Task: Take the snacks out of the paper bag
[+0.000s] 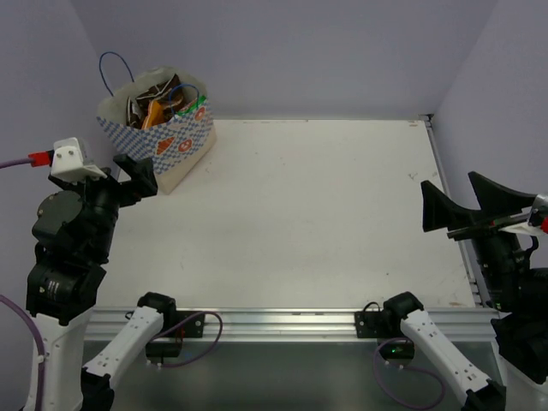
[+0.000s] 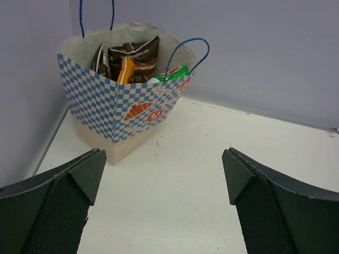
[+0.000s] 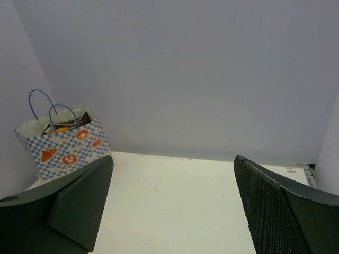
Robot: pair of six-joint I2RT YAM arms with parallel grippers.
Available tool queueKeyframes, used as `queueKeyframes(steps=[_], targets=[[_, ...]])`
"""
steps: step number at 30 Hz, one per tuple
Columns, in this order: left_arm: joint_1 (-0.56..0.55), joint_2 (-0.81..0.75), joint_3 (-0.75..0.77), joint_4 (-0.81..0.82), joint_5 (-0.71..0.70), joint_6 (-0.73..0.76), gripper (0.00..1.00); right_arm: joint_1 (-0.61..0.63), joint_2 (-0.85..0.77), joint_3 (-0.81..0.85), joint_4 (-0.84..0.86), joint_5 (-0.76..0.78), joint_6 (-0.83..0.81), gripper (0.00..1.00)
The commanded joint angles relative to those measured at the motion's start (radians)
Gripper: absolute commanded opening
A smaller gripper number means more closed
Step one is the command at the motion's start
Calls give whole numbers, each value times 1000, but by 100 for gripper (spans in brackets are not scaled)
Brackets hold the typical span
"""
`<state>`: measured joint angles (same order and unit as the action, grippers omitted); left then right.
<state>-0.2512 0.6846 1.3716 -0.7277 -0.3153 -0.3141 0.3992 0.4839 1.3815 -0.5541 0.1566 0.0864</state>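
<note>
The paper bag's near rim by the green packet (image 1: 186, 112) (image 2: 177, 79) stands free, outward of my left gripper. My left gripper will next move outward and tilt down astride it.
The paper bag (image 1: 175, 147) stands upright at the far left corner of the table, mouth open, blue cord handles up. It also shows in the left wrist view (image 2: 114, 114) and, small, in the right wrist view (image 3: 63, 147). Inside it stand the snacks: two dark brown packets (image 2: 139, 55), an orange-yellow one (image 2: 126, 70) and a green-and-white one (image 2: 172, 72). Their tops show above the rim (image 1: 161, 104). My left gripper (image 1: 137, 175) is open and empty, just in front of the bag (image 2: 164, 159). My right gripper (image 1: 452, 199) is open and empty at the right edge (image 3: 174, 159).
The white table (image 1: 317, 214) is walled by pale purple panels at the back and both sides. A metal rail (image 1: 282, 321) runs along the near edge and another along the right edge (image 1: 449, 197). The bag stands close to the left wall.
</note>
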Motion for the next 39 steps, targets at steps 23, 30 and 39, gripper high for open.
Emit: queueKeyframes(steps=[23,30,39], targets=[[119,598,170,188,308,496,100,3,42,-122,-106,-347,99,99],[193,742,328,146,360,771,100,3,28,-121,-127,-321,67,99],[285,917,403,13,547,843,98,4,50,-105,-133,-287,44,99]])
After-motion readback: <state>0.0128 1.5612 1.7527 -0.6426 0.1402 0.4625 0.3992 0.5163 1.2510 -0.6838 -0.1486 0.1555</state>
